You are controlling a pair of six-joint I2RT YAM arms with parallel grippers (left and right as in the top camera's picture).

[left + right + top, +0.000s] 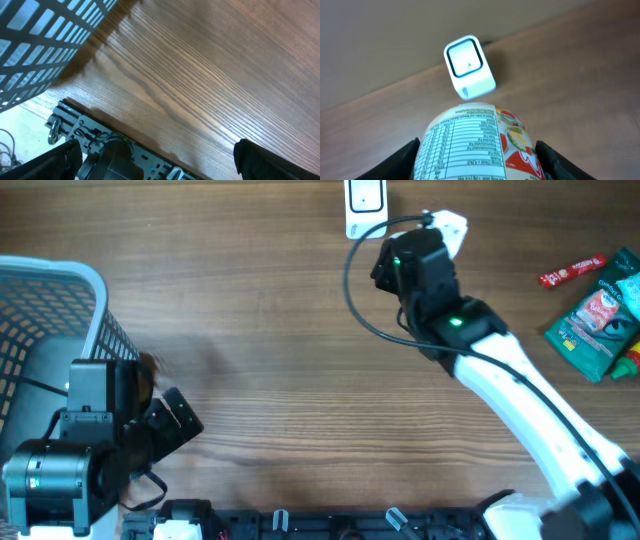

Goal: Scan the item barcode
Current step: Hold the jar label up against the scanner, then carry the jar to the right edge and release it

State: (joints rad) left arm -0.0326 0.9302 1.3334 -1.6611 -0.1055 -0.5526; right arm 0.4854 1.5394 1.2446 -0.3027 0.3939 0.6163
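Observation:
My right gripper swings past the scanner (365, 205) and down to the bare wood by the red bar next, to release the tub. That wood lies to its right in the overhead view.
My right gripper (477, 162) is shut on the item (470, 145), a round white tub with a nutrition table and red fruit artwork facing the wrist camera. No barcode shows on the visible side. Just beyond the tub's top stands the white scanner (469, 67), its dark-framed window facing the tub. From overhead, the scanner (365, 205) sits at the table's far edge, with the right gripper (425, 242) and a white part of the tub (450, 228) just to its right. My left gripper (157, 162) is open and empty at the front left, over bare wood.
A grey mesh basket (60, 320) stands at the left, beside the left arm. Green snack packets (600, 315) and a red bar (572, 272) lie at the right edge. A black metal rail (300, 525) runs along the table's front.

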